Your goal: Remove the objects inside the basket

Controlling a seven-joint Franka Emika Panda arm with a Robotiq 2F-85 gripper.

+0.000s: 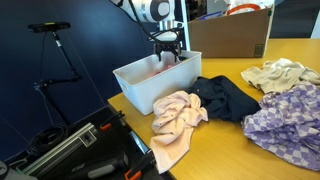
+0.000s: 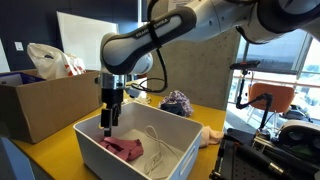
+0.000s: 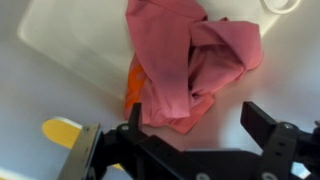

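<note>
I will lower my gripper to the folded end of the magenta-pink garment (image 2: 122,147) below my open fingers and close there.
The white basket (image 1: 150,88) (image 2: 170,165) stands at the table's end. Inside it a magenta-pink garment (image 2: 122,147) (image 3: 190,55) lies crumpled on the floor of the basket (image 3: 60,40). My gripper (image 1: 166,55) (image 2: 108,126) (image 3: 200,125) hangs open just above that garment, inside the rim, with nothing between its fingers (image 3: 262,122). A pale peach-pink garment (image 1: 178,118), a dark navy one (image 1: 226,98) and a lilac-and-white checked one (image 1: 286,122) (image 2: 178,102) lie on the table outside the basket.
A brown cardboard box (image 1: 230,36) (image 2: 40,108) stands behind the basket. A cream-white cloth (image 1: 280,74) lies at the far side of the table. An orange piece (image 3: 131,92) shows beside the garment, and a yellow shape (image 3: 62,130) by my gripper. A thin white cord (image 2: 158,140) lies in the basket.
</note>
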